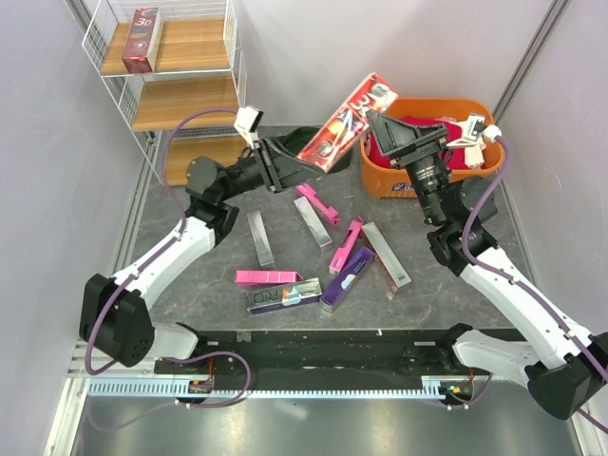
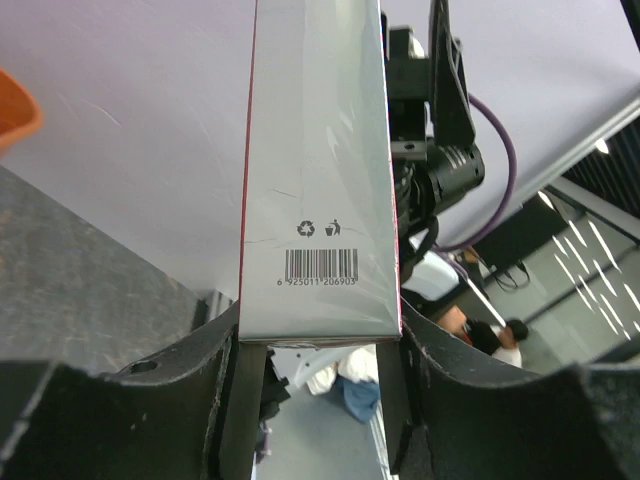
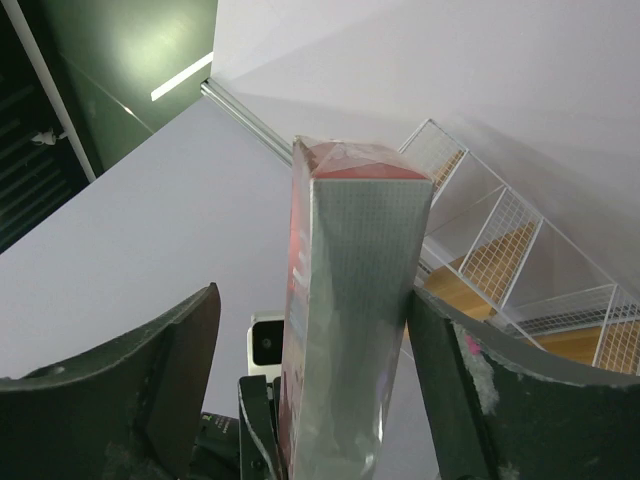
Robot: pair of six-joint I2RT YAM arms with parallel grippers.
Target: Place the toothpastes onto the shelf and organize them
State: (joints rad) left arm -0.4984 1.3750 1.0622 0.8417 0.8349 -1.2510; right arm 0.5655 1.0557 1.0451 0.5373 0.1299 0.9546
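Observation:
The bare shelf board (image 1: 179, 44) beside the red box lies outward, to the left gripper's left in the top view, so the left gripper needs to swing there and release the dark red and silver box.
My left gripper (image 1: 302, 157) is shut on the lower end of a dark red and silver toothpaste box (image 1: 347, 122), held tilted in the air between the arms. In the left wrist view the box (image 2: 315, 170) fills the space between the fingers of that gripper (image 2: 320, 345). My right gripper (image 1: 382, 128) is open around the box's upper end. In the right wrist view the box (image 3: 350, 300) stands between the wide jaws of the right gripper (image 3: 312, 295), close to the right one. The shelf (image 1: 180, 90) stands at the back left with one red box (image 1: 142, 40) on its top board.
Several toothpaste boxes lie on the dark table: silver (image 1: 259, 237), pink (image 1: 269, 277), purple (image 1: 347, 275), holographic (image 1: 283, 296), red-silver (image 1: 387, 255). An orange tub (image 1: 380, 180) holding red cloth sits under the right gripper. A dark green item (image 1: 306, 136) lies behind the left gripper.

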